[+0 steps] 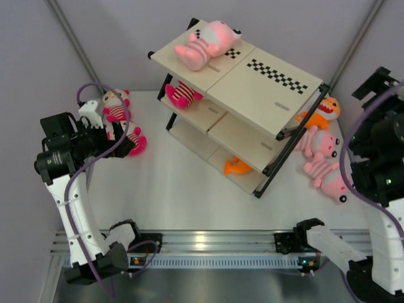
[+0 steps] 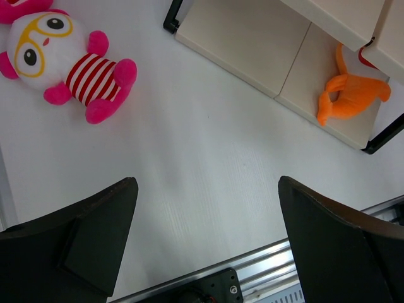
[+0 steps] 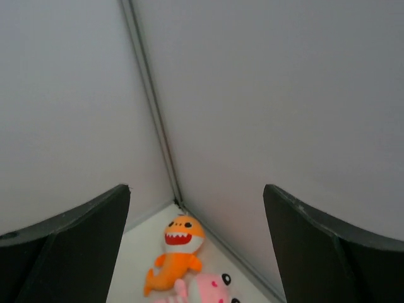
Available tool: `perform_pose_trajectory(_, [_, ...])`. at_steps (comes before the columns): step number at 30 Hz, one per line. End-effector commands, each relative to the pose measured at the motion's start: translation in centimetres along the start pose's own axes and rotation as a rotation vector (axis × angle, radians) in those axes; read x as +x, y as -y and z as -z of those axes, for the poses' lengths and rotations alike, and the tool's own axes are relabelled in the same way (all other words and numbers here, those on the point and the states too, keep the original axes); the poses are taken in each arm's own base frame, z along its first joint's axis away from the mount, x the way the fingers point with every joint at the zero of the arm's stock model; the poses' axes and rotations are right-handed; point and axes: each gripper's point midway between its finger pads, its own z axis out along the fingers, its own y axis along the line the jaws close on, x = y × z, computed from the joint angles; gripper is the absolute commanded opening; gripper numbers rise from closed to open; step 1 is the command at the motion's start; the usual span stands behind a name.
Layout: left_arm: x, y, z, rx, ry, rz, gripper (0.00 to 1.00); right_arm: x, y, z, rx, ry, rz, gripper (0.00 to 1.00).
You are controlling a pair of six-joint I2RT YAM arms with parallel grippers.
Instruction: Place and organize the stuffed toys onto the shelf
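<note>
The pale-pink toy's head is clear of the shelf's frame leg, so my right gripper will next tilt and go down to the face of the pale-pink toy [image 1: 326, 144] beside the orange toy.
The shelf [image 1: 265, 85] stands slanted at the table's middle back. A pale-pink stuffed toy [image 1: 208, 43] lies on its top board, a hot-pink striped toy [image 1: 183, 95] on the middle tier, and an orange toy [image 1: 237, 166] [image 2: 353, 95] on the bottom board [image 2: 252, 44]. Right of the shelf lie another orange toy [image 1: 325, 110] [image 3: 177, 252] and two pale-pink toys [image 1: 328, 177] [image 3: 211, 287]. Hot-pink toys [image 1: 117, 107] [image 2: 69, 63] lie at the left. My left gripper [image 1: 123, 146] [image 2: 207, 183] hangs open over bare table beside them. My right gripper [image 1: 372, 85] [image 3: 197, 188] is raised, open and empty, facing the back corner.
An aluminium rail [image 1: 208, 243] runs along the near edge between the arm bases. Grey enclosure walls with a metal corner post [image 3: 154, 113] close in the back and sides. The shelf's black frame leg [image 1: 278, 161] stands close to the toys on the right.
</note>
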Motion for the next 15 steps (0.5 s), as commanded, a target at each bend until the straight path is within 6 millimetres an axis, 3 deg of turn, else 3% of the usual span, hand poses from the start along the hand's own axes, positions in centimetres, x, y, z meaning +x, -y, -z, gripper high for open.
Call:
perform_pose_trajectory(1, [-0.8,0.2,-0.2,0.025,0.028,-0.039,0.99,6.4,-3.5,-3.7,-0.098,-0.209,0.116,0.88])
perform_pose_trajectory(2, [-0.7,0.1,-0.2,0.023,0.029,-0.043,0.99,8.5,-3.7,-4.8,-0.111,-0.28,0.081,0.88])
perform_pose_trajectory(3, [-0.7,0.1,-0.2,0.02,0.03,-0.047,0.99,11.2,-0.5,-7.6,-0.006,-0.347,0.075,0.86])
perform_pose_trajectory(4, [-0.6,0.0,-0.2,0.016,0.025,-0.046,0.99,13.8,-1.0,-8.2,-0.06,-0.417,-0.002,0.83])
perform_pose_trajectory(6, [-0.4,-0.1,-0.3,0.012,0.019,-0.049,0.99,17.4,1.6,-10.0,-0.001,-0.482,-0.022,0.82])
perform_pose_trajectory(9, [-0.3,-0.4,-0.6,0.012,0.008,-0.043,0.99,24.2,1.7,-10.3,-0.028,-0.618,-0.042,0.81])
perform_pose_trajectory(13, [-0.3,-0.3,-0.8,0.025,0.004,-0.039,0.99,34.4,2.5,-9.0,-0.086,-0.878,-0.115,0.77])
perform_pose_trajectory(15, [-0.3,-0.3,-0.9,0.03,0.004,-0.042,0.99,38.1,4.2,-8.6,-0.063,-0.979,-0.12,0.73])
